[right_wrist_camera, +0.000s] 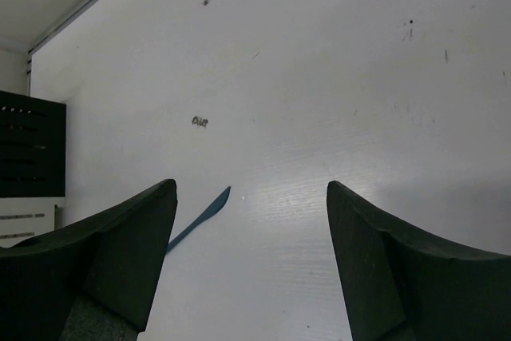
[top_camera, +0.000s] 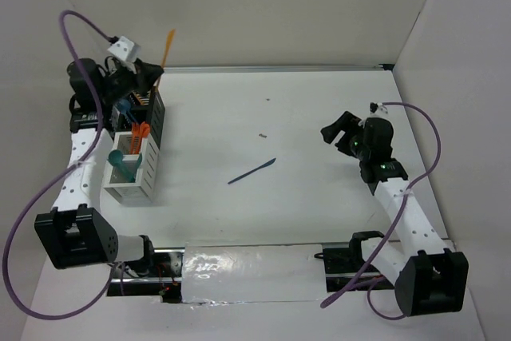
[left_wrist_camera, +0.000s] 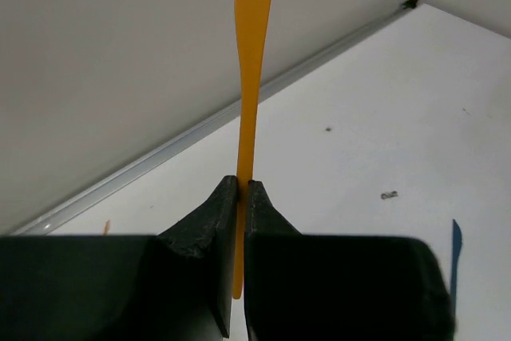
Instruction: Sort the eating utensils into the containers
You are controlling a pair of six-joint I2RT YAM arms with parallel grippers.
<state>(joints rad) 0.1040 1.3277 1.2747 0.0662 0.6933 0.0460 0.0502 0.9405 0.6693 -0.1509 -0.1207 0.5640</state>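
Note:
The thin orange utensil hangs by the far corner of the black slatted bin, so next my left gripper should move down and to the left in the top view and release over the black slatted bin's opening (top_camera: pixel 144 99).
My left gripper (top_camera: pixel 153 76) is shut on a thin orange utensil (top_camera: pixel 167 47), held upright above the far end of the row of bins (top_camera: pixel 136 189). In the left wrist view the utensil's handle (left_wrist_camera: pixel 249 77) is pinched between the fingers (left_wrist_camera: pixel 209 221). The black slatted bin (top_camera: pixel 154 109) is at the far end, white bins nearer; orange utensils (top_camera: pixel 140 132) and a teal one (top_camera: pixel 121 160) stand in them. A dark blue knife (top_camera: pixel 252 171) lies flat mid-table, also in the right wrist view (right_wrist_camera: pixel 200 216). My right gripper (top_camera: pixel 335 132) is open and empty, right of the knife.
A small dark speck (top_camera: pixel 262 134) lies on the white table beyond the knife, also in the right wrist view (right_wrist_camera: pixel 200 122). White walls close the back and sides. A strip of clear tape (top_camera: pixel 247 265) covers the near edge between the arm bases.

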